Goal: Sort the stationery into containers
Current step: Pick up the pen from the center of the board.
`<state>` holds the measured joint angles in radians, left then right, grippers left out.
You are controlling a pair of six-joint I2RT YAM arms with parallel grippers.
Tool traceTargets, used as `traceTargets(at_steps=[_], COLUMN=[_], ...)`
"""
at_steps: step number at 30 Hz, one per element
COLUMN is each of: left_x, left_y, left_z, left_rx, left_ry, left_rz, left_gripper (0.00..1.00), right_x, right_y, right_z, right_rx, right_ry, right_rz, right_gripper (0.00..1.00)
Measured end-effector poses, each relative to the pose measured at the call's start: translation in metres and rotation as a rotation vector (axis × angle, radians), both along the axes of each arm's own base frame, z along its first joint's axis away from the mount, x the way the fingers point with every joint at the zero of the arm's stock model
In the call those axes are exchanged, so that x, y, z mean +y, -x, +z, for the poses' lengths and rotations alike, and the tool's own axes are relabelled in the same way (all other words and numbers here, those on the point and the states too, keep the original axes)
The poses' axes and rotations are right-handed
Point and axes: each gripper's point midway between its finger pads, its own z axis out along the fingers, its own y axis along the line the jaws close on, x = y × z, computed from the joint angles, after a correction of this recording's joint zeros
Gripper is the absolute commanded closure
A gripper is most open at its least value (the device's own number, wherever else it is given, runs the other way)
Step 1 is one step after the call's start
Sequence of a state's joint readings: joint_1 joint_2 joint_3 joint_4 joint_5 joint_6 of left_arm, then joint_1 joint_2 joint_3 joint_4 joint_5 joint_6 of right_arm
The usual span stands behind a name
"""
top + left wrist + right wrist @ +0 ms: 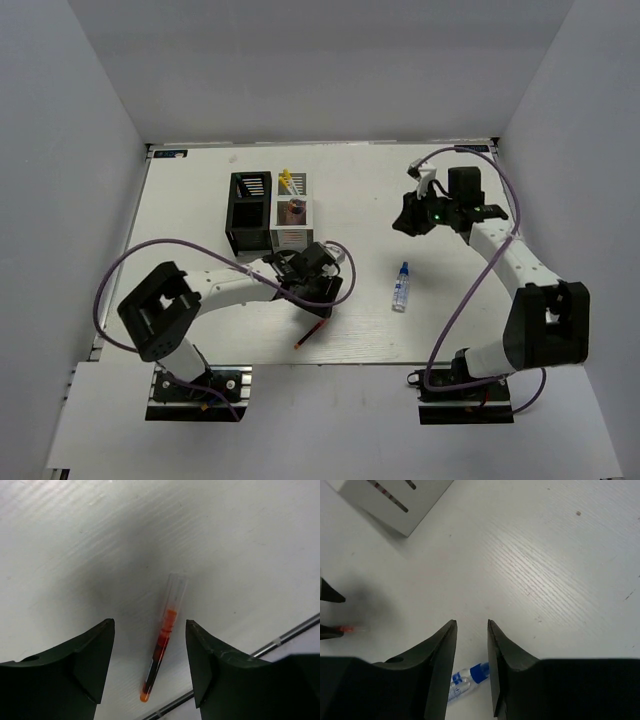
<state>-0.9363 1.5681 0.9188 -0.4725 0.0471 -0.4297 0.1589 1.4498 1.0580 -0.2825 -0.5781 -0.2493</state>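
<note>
The left gripper needs to go down next onto the red-orange pen, onto its body by the pen's clear end point(317, 326) point(168, 620), and close, because the pen lies between and below the robot's open fingers.
A red-orange pen point(311, 334) lies on the table near the front edge. In the left wrist view the pen point(162, 647) lies on the table between my fingertips and below them, untouched. My left gripper point(322, 296) point(149, 625) is open and empty above it. A small clear bottle with a blue cap point(401, 287) point(467, 678) lies on the table. My right gripper point(411, 218) point(471, 624) hovers above the table beyond the bottle, narrowly open and empty. The black organiser point(248, 210) and the white-grey organiser point(291, 236) stand side by side. The white-grey one holds yellow pens point(286, 180) and a pink cylinder point(294, 210).
The table's front edge point(280, 639) runs close to the pen. A corner of the white-grey organiser point(395, 505) shows at the top left of the right wrist view. Grey walls enclose the table on three sides.
</note>
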Motion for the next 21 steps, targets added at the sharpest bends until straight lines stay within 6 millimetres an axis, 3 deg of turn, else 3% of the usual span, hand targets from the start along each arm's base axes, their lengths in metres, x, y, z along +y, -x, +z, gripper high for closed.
traceTargets(at_steps=[3, 7, 12, 16, 21], left_x=[-0.003, -0.019, -0.028, -0.029, -0.027], left_y=[0.006, 0.007, 0.008, 0.008, 0.008], left_z=[-0.018, -0.020, -0.021, -0.023, -0.025], left_rx=[0.016, -0.003, -0.033, -0.056, -0.101], left_ry=[-0.044, -0.046, -0.057, -0.103, -0.172], left_rz=[-0.028, -0.070, -0.100, -0.108, -0.113], left_gripper=[0.34, 0.36, 0.53, 0.59, 0.79], right_x=[-0.006, -0.008, -0.011, -0.013, -0.015], right_y=[0.016, 0.017, 0.019, 0.023, 0.026], right_z=[0.004, 0.019, 0.014, 0.005, -0.001], right_rx=[-0.007, -0.064, -0.052, -0.027, -0.009], right_ry=[0.007, 0.008, 0.007, 0.009, 0.007], right_rz=[0.000, 0.005, 0.002, -0.002, -0.006], right_gripper=[0.63, 0.63, 0.63, 0.63, 0.63])
